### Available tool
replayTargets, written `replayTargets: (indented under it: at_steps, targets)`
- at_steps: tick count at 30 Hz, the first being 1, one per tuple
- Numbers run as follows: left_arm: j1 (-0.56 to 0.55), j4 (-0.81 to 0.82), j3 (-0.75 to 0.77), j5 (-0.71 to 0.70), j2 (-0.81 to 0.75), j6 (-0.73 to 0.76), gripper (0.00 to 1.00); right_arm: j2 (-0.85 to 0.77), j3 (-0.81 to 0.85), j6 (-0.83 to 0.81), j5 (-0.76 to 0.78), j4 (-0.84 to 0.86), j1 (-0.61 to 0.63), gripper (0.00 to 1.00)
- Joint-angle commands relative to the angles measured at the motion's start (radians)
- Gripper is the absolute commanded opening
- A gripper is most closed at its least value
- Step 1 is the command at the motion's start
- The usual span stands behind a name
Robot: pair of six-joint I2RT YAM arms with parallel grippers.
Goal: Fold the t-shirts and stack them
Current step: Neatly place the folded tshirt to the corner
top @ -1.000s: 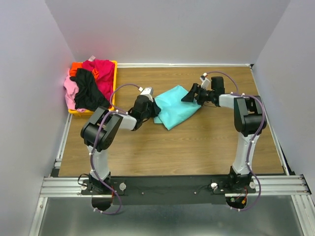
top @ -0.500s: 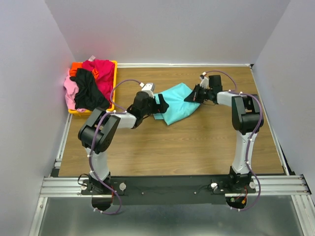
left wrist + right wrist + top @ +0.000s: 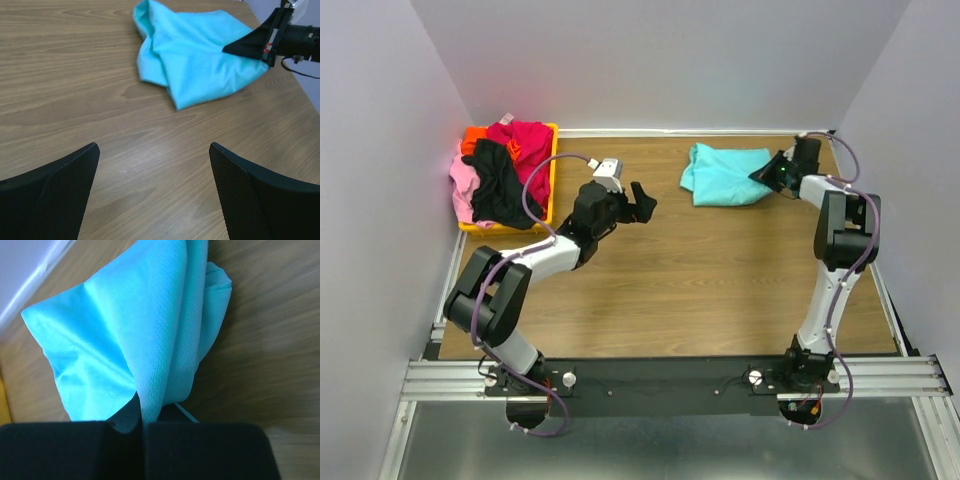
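Note:
The t-shirt's pinched edge will next be pulled by my right gripper to the right in the top view, onto bare wood by the table's far corner, and be released there.
The turquoise t-shirt lies bunched on the far right of the wooden table. My right gripper is shut on its right edge; in the right wrist view a fold of the cloth is pinched between the closed fingers of the gripper. My left gripper hovers open and holds nothing, to the left of the shirt. In the left wrist view its fingers stand wide over bare wood, and the shirt lies ahead, apart from them. The other t-shirts, magenta-red, black, pink and orange, are piled at the far left.
The pile sits in a yellow-orange bin in the far left corner. Grey walls close the table on three sides. The right arm reaches close to the far right corner.
The left gripper opened, let go of the turquoise shirt and rose almost straight up. The right gripper shut on the shirt and dragged it toward the far right.

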Motion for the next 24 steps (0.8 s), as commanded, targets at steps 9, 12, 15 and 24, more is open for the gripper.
replayTargets:
  at_steps: [9,12,15,24]
  targets:
    - [-0.002,-0.029,-0.076,-0.037,-0.081,0.026,0.98,0.053,0.115,0.041,0.253,-0.068,-0.185,0.01]
    - [-0.002,-0.031,-0.084,-0.04,-0.083,0.024,0.98,0.078,0.149,0.047,0.285,-0.069,-0.215,0.0]
    - [-0.002,-0.036,-0.091,-0.049,-0.091,0.026,0.98,0.092,0.167,0.052,0.32,-0.069,-0.244,0.0]
    - [-0.002,-0.049,-0.1,-0.068,-0.114,0.031,0.98,0.129,0.259,-0.015,0.345,-0.071,-0.26,0.42]
